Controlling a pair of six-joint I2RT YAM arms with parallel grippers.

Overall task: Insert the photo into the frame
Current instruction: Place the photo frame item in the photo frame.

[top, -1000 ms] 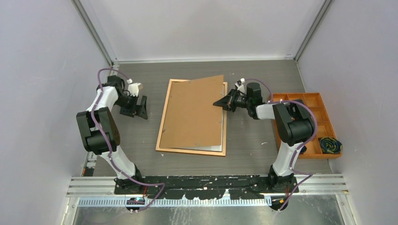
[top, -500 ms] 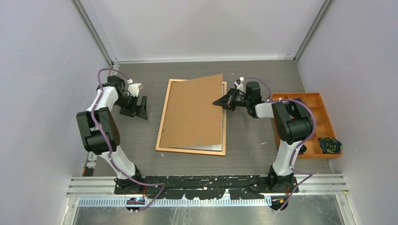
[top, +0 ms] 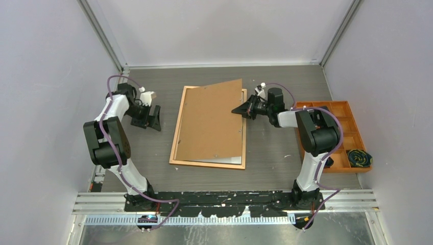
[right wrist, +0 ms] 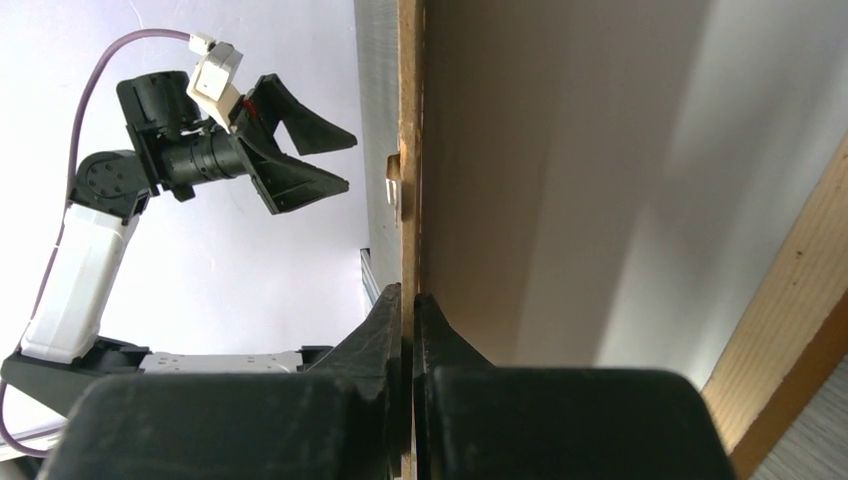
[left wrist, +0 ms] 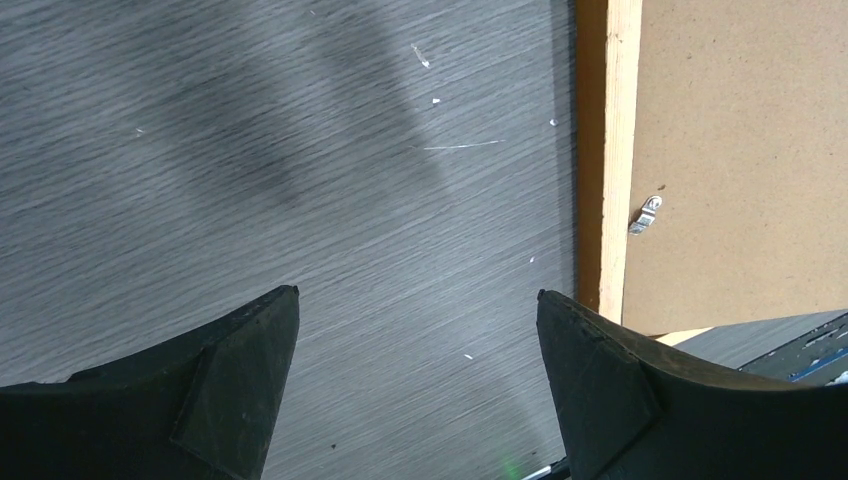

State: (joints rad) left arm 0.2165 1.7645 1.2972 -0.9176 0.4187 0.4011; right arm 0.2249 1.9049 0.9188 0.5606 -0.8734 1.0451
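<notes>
My right gripper holds the board by its edge, and that edge still stands above the frame's border. My right gripper should bring it down into the frame next, then open.
The frame (top: 176,138) lies flat on the table with its thin orange-brown border showing. The plain brown backing board (top: 212,122) lies over it, tilted, with its right edge raised. My right gripper (top: 238,111) is shut on that raised edge; in the right wrist view the fingers (right wrist: 385,320) pinch the thin board (right wrist: 520,150) edge-on. A white sheet, likely the photo's back (top: 219,161), shows under the board at the frame's near edge. My left gripper (top: 153,116) is open and empty left of the frame, with the frame edge (left wrist: 610,150) beside its right finger.
An orange compartment tray (top: 352,127) stands at the right by the right arm, with a dark cord bundle (top: 359,158) in its near corner. Grey walls close in the table on the left, back and right.
My right gripper has shifted slightly up and away with the board's right edge. The left arm has barely moved.
</notes>
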